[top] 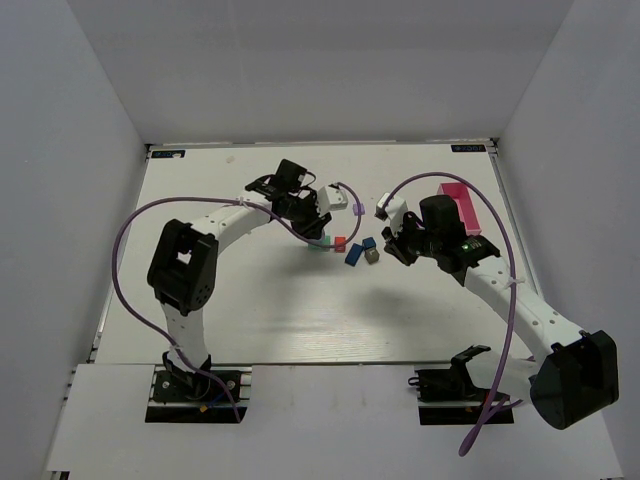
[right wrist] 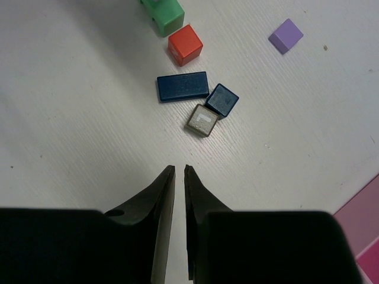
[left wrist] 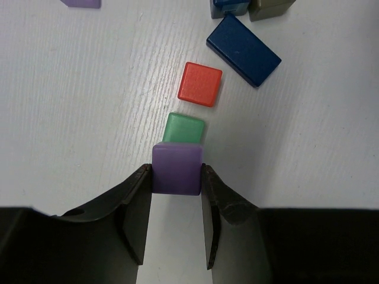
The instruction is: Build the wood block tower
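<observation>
The left gripper moves down and eases away from the red cube next to release the lilac cube, since the green block it should rest on is below the gripper.
My left gripper [left wrist: 176, 177] is shut on a lilac cube [left wrist: 176, 168] and holds it just at the near edge of a green cube [left wrist: 184, 128]. Beyond lie a red cube [left wrist: 200, 83], a blue brick [left wrist: 243, 49], a blue cube [left wrist: 228, 6] and a grey cube [left wrist: 269, 7], all flat on the table. My right gripper [right wrist: 180, 168] is shut and empty, just short of the grey cube [right wrist: 201, 120]. A second lilac cube [right wrist: 286, 35] lies apart. In the top view the left gripper [top: 318, 235] and right gripper [top: 392, 248] flank the cluster [top: 354, 252].
A pink box [top: 462, 205] stands behind my right wrist and shows in the right wrist view [right wrist: 361, 225] at the lower right corner. White walls enclose the table [top: 300, 320] on three sides.
</observation>
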Motion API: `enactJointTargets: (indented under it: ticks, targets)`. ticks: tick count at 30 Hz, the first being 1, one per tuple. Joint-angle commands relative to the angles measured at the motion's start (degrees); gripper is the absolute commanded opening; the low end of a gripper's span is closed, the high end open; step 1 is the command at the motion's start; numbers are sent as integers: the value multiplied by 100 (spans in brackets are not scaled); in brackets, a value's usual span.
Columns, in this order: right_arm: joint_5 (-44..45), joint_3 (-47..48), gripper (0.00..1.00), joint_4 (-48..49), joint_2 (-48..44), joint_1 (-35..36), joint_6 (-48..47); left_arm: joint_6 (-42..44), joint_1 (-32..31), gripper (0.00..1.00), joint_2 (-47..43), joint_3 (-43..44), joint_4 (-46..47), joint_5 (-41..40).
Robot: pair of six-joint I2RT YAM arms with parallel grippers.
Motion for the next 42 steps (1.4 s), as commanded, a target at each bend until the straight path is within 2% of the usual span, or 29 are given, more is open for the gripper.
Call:
enactJointTargets:
  ticks: [1,7,15,26,36,42]
  targets:
    - [-119,-30,18,-23,2,-12,-67,300,145,7,128,317,-289,585]
    - [-128,-30,18,-32,12,23,-67,626,260,7,427,721,-711,832]
    - [-128,-21,18,-58,20,6,-85,1004,260,7,173,274,-396,833]
    - [-146,-21,18,-58,11,-11,-85,1118,260,7,173,335,-448,886]
    - [-181,-3,18,-85,29,-3,-93,1118,313,10,173,335,-448,886]
    - [-172,-12,18,-76,47,-12,-85,1118,313,18,173,282,-396,886]
